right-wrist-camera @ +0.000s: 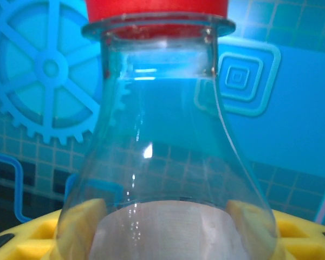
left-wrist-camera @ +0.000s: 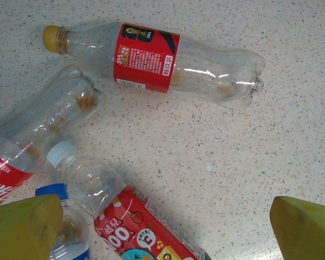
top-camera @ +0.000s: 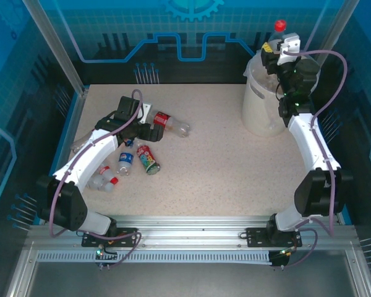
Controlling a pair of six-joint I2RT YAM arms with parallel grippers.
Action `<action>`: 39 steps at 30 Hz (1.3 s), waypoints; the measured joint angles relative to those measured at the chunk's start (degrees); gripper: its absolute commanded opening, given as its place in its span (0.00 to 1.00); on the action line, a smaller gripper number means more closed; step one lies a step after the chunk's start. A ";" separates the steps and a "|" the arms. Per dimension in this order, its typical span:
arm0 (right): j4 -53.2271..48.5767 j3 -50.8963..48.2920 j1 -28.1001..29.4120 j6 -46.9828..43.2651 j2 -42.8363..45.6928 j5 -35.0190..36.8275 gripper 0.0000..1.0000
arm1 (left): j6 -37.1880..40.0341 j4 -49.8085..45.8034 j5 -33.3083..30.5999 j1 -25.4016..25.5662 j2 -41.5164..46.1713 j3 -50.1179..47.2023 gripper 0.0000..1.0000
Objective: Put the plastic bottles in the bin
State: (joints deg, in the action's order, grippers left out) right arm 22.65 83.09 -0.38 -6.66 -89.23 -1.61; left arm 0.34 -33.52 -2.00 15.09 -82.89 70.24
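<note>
The opening of the white bin is below my right gripper, so my right gripper will move down to it next and let go of the clear plastic bottle.
My right gripper (top-camera: 283, 46) is shut on a clear plastic bottle with a red cap (top-camera: 280, 25), held upright above the white bin (top-camera: 260, 108) at the far right. In the right wrist view the bottle (right-wrist-camera: 162, 135) stands between the yellow fingers (right-wrist-camera: 81, 219). My left gripper (top-camera: 149, 131) hangs open over several bottles lying on the left of the table. Its yellow fingertips (left-wrist-camera: 21, 227) straddle a colourful-labelled bottle (left-wrist-camera: 135, 222), without touching it. A red-labelled bottle with a yellow cap (left-wrist-camera: 151, 57) lies beyond, another red-labelled one (left-wrist-camera: 38, 130) to the left, and a blue-capped one (left-wrist-camera: 59, 227) beside the left finger.
More bottles lie near the left arm: a blue-labelled one (top-camera: 125, 162), a red-capped one (top-camera: 105, 179) and a clear one (top-camera: 80, 145). The speckled table (top-camera: 216, 161) is fenced by blue walls and a metal frame.
</note>
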 measured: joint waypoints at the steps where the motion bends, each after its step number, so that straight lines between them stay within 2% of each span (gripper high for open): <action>1: -0.35 -0.02 -0.07 -0.46 -0.66 0.17 0.04 | 0.00 0.00 0.00 0.02 0.00 0.00 0.99; 10: -2.54 -0.98 -2.60 -0.61 -6.10 1.25 0.05 | 0.02 0.00 -0.02 0.00 0.00 0.00 0.99; 19: -3.23 -1.73 -4.57 1.11 -10.40 1.20 0.19 | 0.02 0.00 -0.02 -0.04 -0.44 0.00 0.99; 20: -3.19 -1.79 -4.70 1.38 -10.93 1.20 0.21 | 0.02 0.00 -0.02 -0.04 -0.52 0.00 0.99; 26: -2.71 -1.79 -5.07 2.62 -11.74 1.20 0.52 | 0.02 0.00 -0.04 -0.35 -0.55 0.00 0.99; 30: -2.95 -1.77 -5.09 2.91 -11.74 1.18 0.69 | 0.02 0.00 -0.04 -0.37 -0.55 0.00 0.99; 32: -3.37 -1.64 -5.09 3.06 -11.74 1.20 0.74 | 0.02 0.00 -0.04 -0.37 -0.55 0.00 0.99; 36: -5.81 -0.76 -5.18 3.06 -11.74 1.22 0.93 | 0.02 0.00 -0.04 -0.37 -0.55 0.00 0.99; 39: -8.37 0.46 -5.31 2.73 -11.72 1.29 0.97 | 0.02 0.00 -0.04 -0.37 -0.55 0.00 0.99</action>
State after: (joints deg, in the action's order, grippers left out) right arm 14.28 83.55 -5.69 -3.92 -100.95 -0.32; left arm 0.36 -33.52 -2.04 14.72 -83.44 70.24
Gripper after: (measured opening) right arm 0.953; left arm 0.992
